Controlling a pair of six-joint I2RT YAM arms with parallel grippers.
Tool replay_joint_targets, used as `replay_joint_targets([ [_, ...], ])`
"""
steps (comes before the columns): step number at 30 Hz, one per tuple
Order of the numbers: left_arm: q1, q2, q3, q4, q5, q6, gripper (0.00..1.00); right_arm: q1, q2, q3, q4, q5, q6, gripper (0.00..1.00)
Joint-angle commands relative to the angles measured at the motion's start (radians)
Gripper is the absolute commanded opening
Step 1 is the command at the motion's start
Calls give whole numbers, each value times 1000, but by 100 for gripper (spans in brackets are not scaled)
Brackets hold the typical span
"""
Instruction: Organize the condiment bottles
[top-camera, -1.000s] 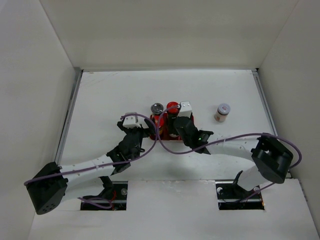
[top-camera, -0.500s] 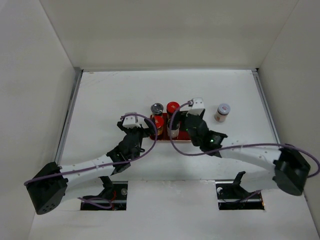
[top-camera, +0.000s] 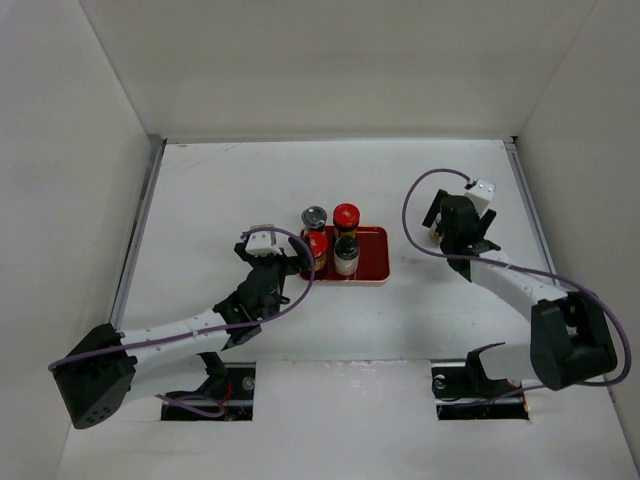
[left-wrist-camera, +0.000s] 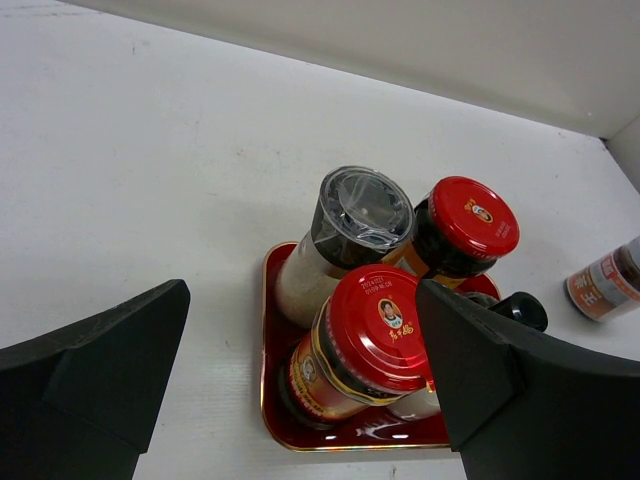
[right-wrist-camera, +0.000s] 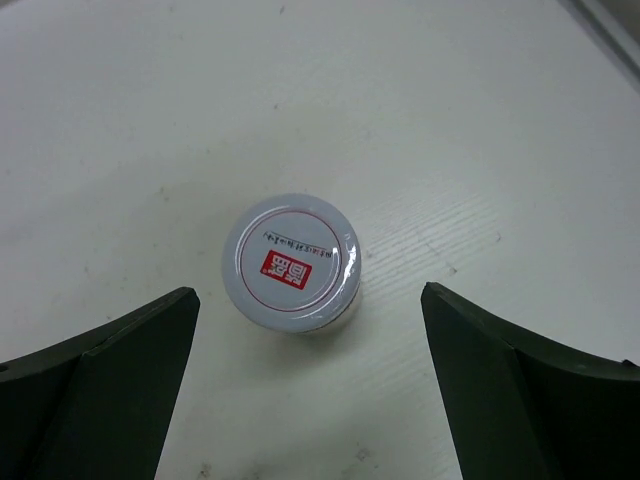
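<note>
The robot's right gripper next needs to go down onto the white-capped jar (top-camera: 435, 237) (right-wrist-camera: 292, 262) with a finger along each side of its cap, since the jar stands below the gripper's open fingers.
Several condiment bottles stand on the red tray (top-camera: 372, 262): a grey-capped one (top-camera: 314, 216), a red-capped one (top-camera: 346, 214), a second red-capped one (top-camera: 316, 246) and a dark-capped one (top-camera: 346, 250). My left gripper (top-camera: 287, 264) hangs open at the tray's left end, both its jaws left of the near red-capped jar (left-wrist-camera: 385, 325) without touching it. A white-capped jar (right-wrist-camera: 292, 262) stands alone on the table to the right. My right gripper (right-wrist-camera: 308, 292) is open above that jar, a finger wide on each side. In the top view the right gripper (top-camera: 445, 228) hides most of it.
White walls close in the table on the left, back and right. A metal rail (top-camera: 138, 235) runs along the left edge. Purple cables loop over both arms. In the left wrist view the lone jar (left-wrist-camera: 605, 285) shows at the far right.
My right gripper opened, left the dark-capped bottle standing in the tray, and swung right to hang over the lone jar. The left arm has not moved.
</note>
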Motion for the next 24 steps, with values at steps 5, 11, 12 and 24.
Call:
replay_joint_targets([
  [5,6,7,-1,46,16,-11,100,-81,118,79,56,-154,12,100],
  [11,3,14,4,46,16,-11,100,-102,213,128,94,-189,23,76],
  [12,0,13,-1,46,16,-11,100,-104,219,130,100,-193,22,68],
  [24,0,19,7,51,16,-15,100,203,-75,43,134,-120,-6,55],
])
